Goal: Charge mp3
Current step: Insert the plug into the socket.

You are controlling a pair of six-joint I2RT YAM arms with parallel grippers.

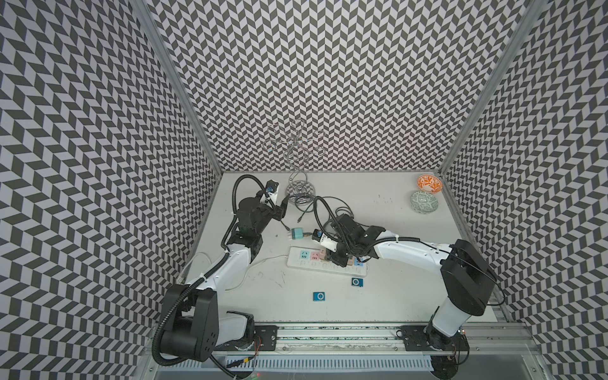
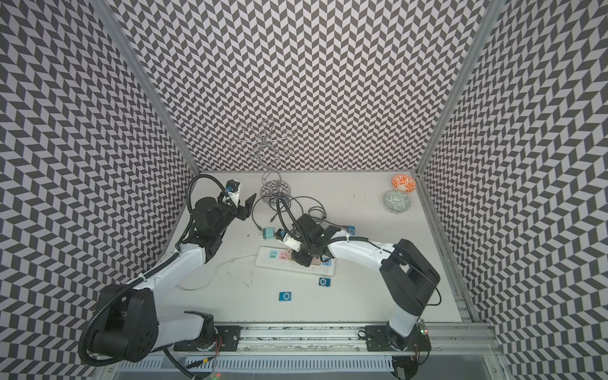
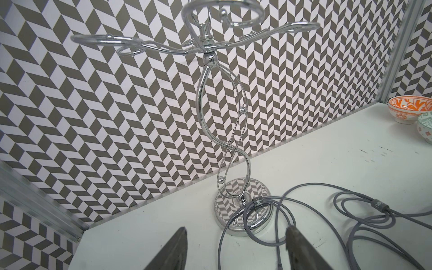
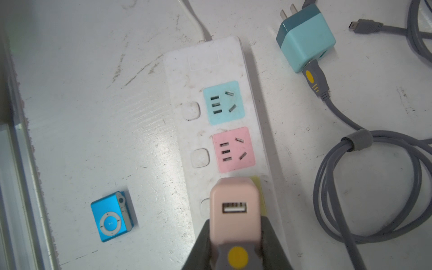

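Observation:
The pink USB adapter (image 4: 233, 194) is already over the yellow outlet of the power strip, so my right gripper should lower and release it there next.
My right gripper (image 4: 236, 219) is shut on a pink USB adapter (image 4: 233, 194), which stands over the yellow outlet of the white power strip (image 4: 205, 56). I cannot tell whether its prongs are seated. A grey plug with a yellow dot (image 4: 237, 257) sits in the adapter. One blue mp3 (image 4: 111, 216) lies flat on the table beside the strip, and both top views show two of them (image 1: 319, 296) (image 1: 356, 282) in front of the strip. My left gripper (image 3: 237, 230) hangs open and empty over a grey cable loop (image 3: 257, 233) by the chrome stand.
A teal adapter (image 4: 306, 44) with a grey cable plugged in lies behind the strip, near a loose mini-USB plug (image 4: 364, 25) and a tied cable coil (image 4: 374, 187). The tall chrome stand (image 1: 297, 164) is at the back. Two bowls (image 1: 429, 183) (image 1: 424, 201) sit back right.

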